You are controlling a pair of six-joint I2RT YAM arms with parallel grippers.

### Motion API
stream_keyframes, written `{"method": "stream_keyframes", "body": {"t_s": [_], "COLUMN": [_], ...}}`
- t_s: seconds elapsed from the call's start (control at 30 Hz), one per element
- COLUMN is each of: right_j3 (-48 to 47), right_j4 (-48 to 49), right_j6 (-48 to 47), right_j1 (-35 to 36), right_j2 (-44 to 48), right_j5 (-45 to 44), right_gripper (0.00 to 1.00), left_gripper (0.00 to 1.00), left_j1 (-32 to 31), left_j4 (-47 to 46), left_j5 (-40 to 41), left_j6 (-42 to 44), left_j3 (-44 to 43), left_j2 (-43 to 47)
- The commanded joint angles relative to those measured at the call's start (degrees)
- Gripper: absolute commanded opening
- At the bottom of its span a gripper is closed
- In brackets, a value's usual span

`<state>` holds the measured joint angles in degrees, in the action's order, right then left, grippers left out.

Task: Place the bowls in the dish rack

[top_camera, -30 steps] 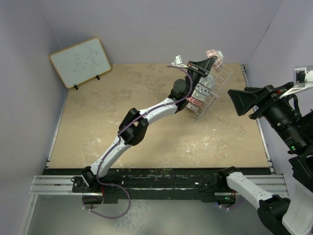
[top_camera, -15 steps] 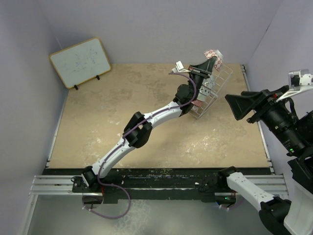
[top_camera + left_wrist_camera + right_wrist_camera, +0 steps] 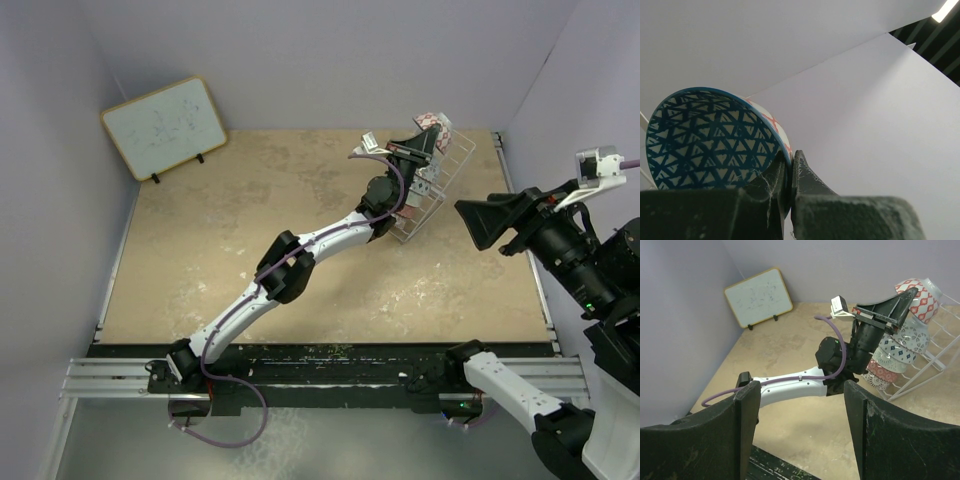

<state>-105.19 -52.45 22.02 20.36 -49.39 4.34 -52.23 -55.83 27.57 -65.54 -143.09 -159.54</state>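
Observation:
My left gripper lowers the bowl into the rack's far end (image 3: pixel 442 150) next, beside the standing bowls.
My left gripper (image 3: pixel 428 137) is shut on the rim of a bowl (image 3: pixel 710 137) with a blue triangle-patterned inside and a red-and-white outside. It holds the bowl on edge over the far end of the white wire dish rack (image 3: pixel 447 172). In the right wrist view the held bowl (image 3: pixel 923 298) sits above several bowls (image 3: pixel 896 354) that stand on edge in the rack (image 3: pixel 941 351). My right gripper (image 3: pixel 472 222) is open and empty, in the air to the right of the rack.
A framed whiteboard (image 3: pixel 165 125) leans at the back left of the tan table (image 3: pixel 250 240). Purple walls close in the back and both sides. The left arm stretches diagonally across the table's middle.
The left arm has reached a little farther, bringing the held bowl slightly lower over the rack's far end. The right gripper has drifted left and toward me.

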Motion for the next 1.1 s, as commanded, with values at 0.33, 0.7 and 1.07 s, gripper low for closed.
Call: {"method": "stream_keyframes", "body": {"t_s": [0.33, 0.7, 1.07], "right_j3": [1.78, 2.79, 3.75], "right_j4": [1.30, 1.64, 2.04], "right_j6": [-1.58, -1.63, -1.80], "right_j1": [0.62, 0.65, 0.73], "right_j2": [1.33, 1.56, 1.61], "right_j5": [-0.32, 0.06, 0.58], "right_gripper": [0.70, 0.70, 0.70], "left_gripper": [0.00, 0.00, 0.00], "left_j1": [-0.32, 0.02, 0.11], "left_j4": [-0.59, 1.28, 1.84], "left_j5": [1.31, 0.86, 1.89], "left_j6": [-3.44, -6.44, -9.49], "left_j3": [-7.36, -5.84, -4.82], "left_j2": [-1.72, -2.07, -2.43]}}
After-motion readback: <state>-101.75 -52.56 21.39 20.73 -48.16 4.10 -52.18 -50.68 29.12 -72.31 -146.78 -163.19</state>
